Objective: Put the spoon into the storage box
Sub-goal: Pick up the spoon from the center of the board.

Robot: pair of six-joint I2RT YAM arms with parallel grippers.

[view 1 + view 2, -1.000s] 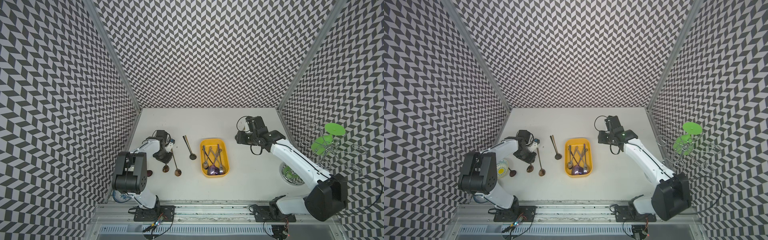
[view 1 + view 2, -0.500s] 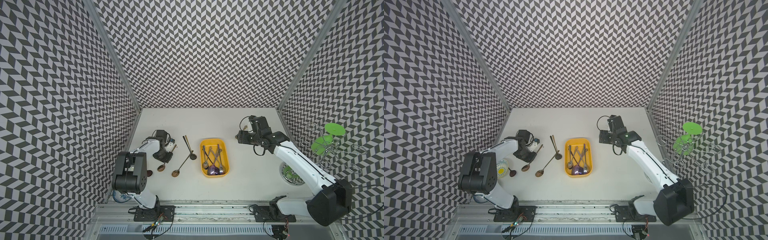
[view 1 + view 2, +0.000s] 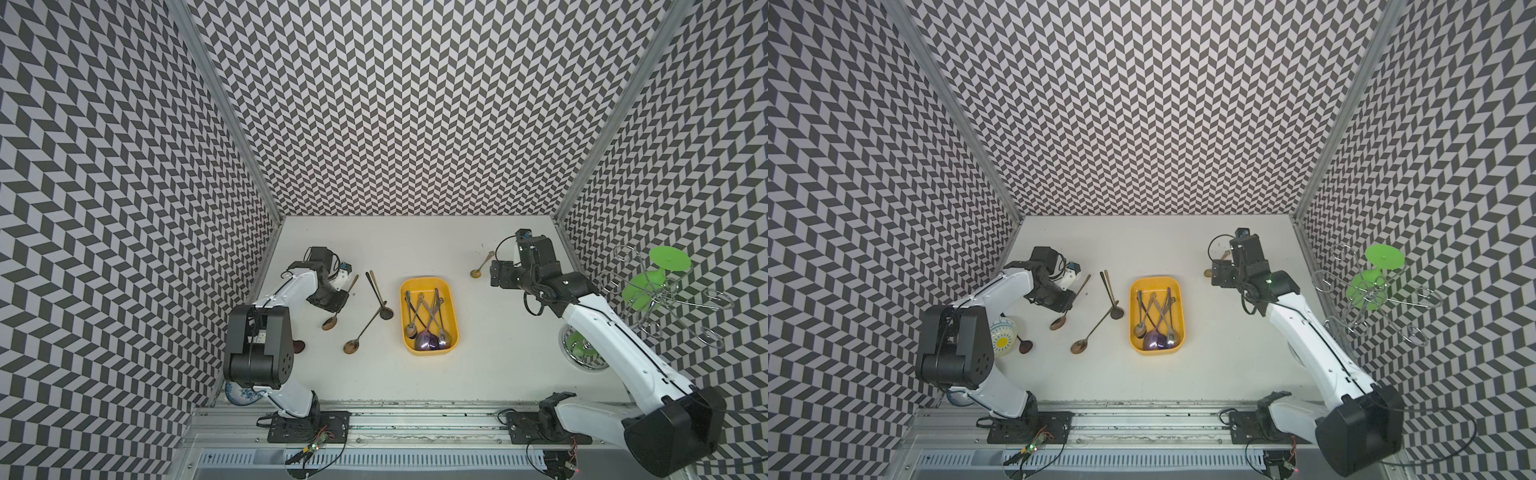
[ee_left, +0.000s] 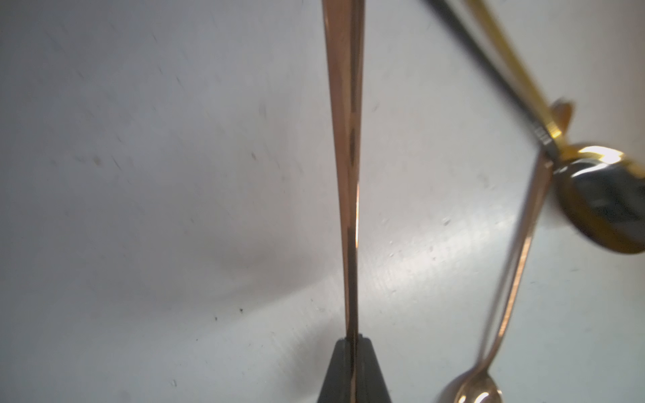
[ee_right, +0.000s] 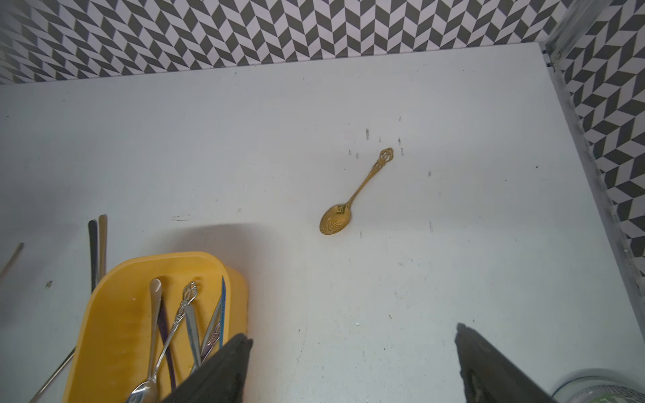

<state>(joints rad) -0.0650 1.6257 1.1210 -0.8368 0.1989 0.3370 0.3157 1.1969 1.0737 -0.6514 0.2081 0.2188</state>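
My left gripper holds the copper spoon and will next rise across the spoon pair to release it inside the storage box, which lies beyond that pair.
My left gripper (image 4: 352,340) is shut on the handle of a copper spoon (image 4: 345,139). In both top views this spoon (image 3: 329,324) slants out from under the left gripper (image 3: 334,299) at the table's left. The yellow storage box (image 3: 428,280) sits mid-table with several spoons inside. My right gripper (image 5: 352,335) hangs open and empty to the right of the box (image 5: 115,314). A small gold spoon (image 5: 352,195) lies on the table just beyond it, also in a top view (image 3: 482,264).
Between the left gripper and the box lie a black-and-gold spoon pair (image 3: 376,289) and another copper spoon (image 3: 363,332). A dark spoon (image 3: 1025,346) and a patterned bowl (image 3: 1001,336) sit by the left arm. A wire rack with green discs (image 3: 660,291) stands far right.
The left gripper has shut on the copper spoon's handle, and both copper spoons have swung to a slant. The right gripper has opened wide and drawn away to the right, uncovering the small gold spoon.
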